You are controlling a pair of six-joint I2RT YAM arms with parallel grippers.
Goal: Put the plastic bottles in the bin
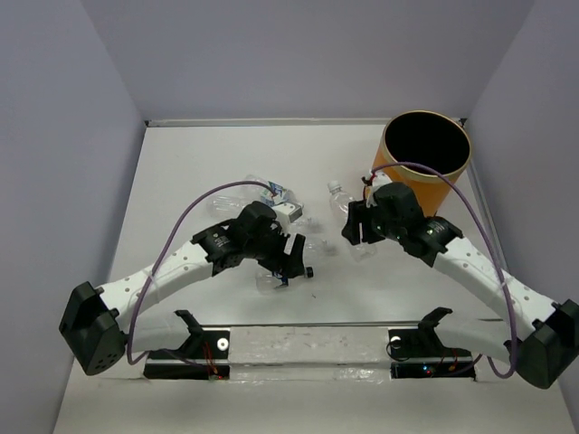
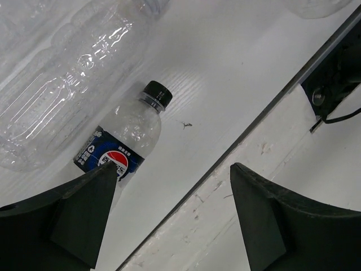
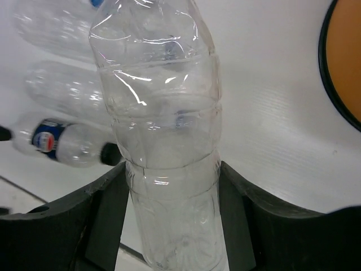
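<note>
The bin opens upward, so my right gripper should rise outward and to the right in the top view next, over the bin's dark opening (image 1: 427,145), to let go of the bottle.
My right gripper (image 1: 355,222) is shut on a clear crinkly bottle (image 3: 161,130) with a white cap (image 1: 336,188), left of the orange-yellow bin (image 1: 425,161). The bin's orange side shows at the right edge of the right wrist view (image 3: 348,56). My left gripper (image 1: 295,259) is open and empty, its jaws (image 2: 174,168) wide apart above the table. A small bottle with a dark cap and a blue label (image 2: 125,144) lies just ahead of its left finger, beside a larger clear bottle (image 2: 62,84). Another labelled bottle (image 1: 268,192) lies further back.
A metal rail with two black brackets (image 1: 308,344) runs along the near table edge; its strip crosses the left wrist view (image 2: 242,135). Grey walls close the table on three sides. The small labelled bottle also shows in the right wrist view (image 3: 59,144).
</note>
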